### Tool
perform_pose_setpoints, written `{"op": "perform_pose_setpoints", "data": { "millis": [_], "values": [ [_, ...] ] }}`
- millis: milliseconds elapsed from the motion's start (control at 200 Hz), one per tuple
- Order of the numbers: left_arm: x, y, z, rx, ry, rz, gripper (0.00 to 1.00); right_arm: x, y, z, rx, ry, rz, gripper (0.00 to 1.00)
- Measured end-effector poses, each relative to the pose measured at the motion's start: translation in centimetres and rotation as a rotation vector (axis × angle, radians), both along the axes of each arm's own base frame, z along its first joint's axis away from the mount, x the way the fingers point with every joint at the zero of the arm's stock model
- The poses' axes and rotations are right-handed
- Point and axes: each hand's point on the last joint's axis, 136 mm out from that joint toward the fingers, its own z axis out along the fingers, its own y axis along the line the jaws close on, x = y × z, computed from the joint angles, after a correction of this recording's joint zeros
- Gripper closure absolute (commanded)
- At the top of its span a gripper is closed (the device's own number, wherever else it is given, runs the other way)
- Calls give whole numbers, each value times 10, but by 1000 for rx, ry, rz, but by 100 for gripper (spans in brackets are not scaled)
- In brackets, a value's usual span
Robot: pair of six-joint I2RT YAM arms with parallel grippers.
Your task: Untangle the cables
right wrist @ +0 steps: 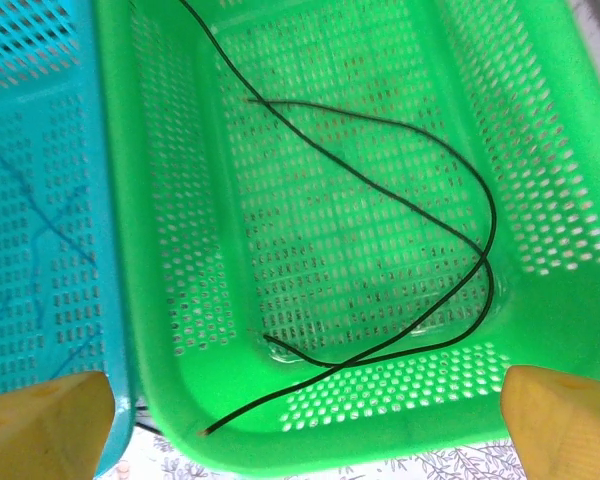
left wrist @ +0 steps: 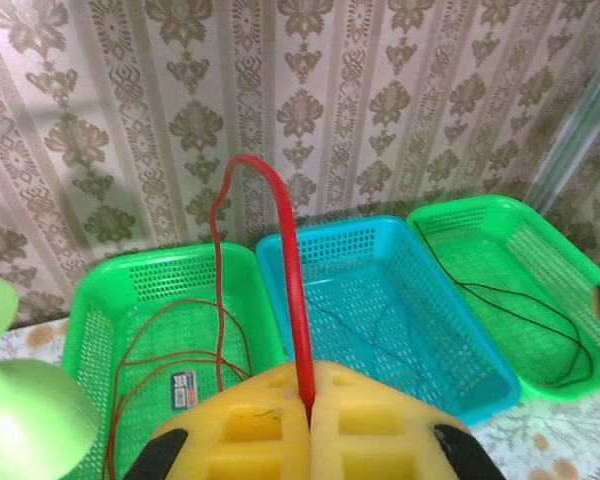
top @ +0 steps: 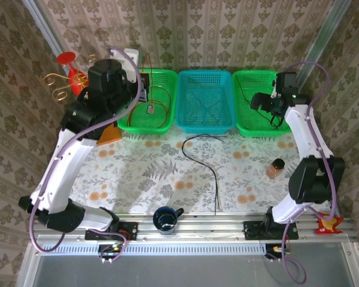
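Observation:
The loops of another red cable already rest on the bottom of the green basket (top: pixel 156 103) below my left gripper. Next my left gripper should move down there and release the red cable it holds.
My left gripper (left wrist: pixel 310 395) is shut on a red cable (left wrist: pixel 285 250) that rises from its yellow pads, arches over and drops into the left green basket (left wrist: pixel 90 310). There it joins loose red-brown cables (left wrist: pixel 150 340). In the top view, this gripper (top: pixel 145 88) hangs over that basket. My right gripper (right wrist: pixel 305 430) is open above the near rim of the right green basket (right wrist: pixel 170 300), where a black cable (right wrist: pixel 410 200) lies looped. Another black cable (top: pixel 206 161) curves across the table. A thin dark cable (left wrist: pixel 380 335) lies in the blue basket (top: pixel 204 124).
An orange bottle (top: pixel 276 168) stands by the right arm, and a dark cup (top: pixel 166 219) sits at the near edge. A red ornament with gold curls (top: pixel 69 69) is at the back left. A green rounded object (left wrist: pixel 20 400) stands left of the left basket.

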Motion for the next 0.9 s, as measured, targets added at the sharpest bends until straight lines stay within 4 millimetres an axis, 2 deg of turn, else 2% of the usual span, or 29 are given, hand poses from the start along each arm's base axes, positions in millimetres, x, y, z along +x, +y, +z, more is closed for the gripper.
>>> {"op": "perform_pose_setpoints", "data": {
  "millis": [155,245,350,550,685,795,900],
  "values": [
    [38,7,-9,43,11,52,100,-14,5,31,20,-88,-1,0],
    [61,8,-27,75,45,71,100,-23,11,35,35,-106,10,0],
    [90,4,-60,126,103,79,100,-32,20,37,55,-113,24,0],
    [153,-16,-155,312,231,94,100,-47,34,59,70,-166,59,0],
    [193,-28,-237,419,358,103,100,-62,36,77,74,-206,70,0],
    [205,-30,-299,484,467,99,100,-74,37,86,72,-215,74,0],
    [205,-24,-337,519,548,101,100,-86,38,94,74,-227,77,0]
  ]
}}
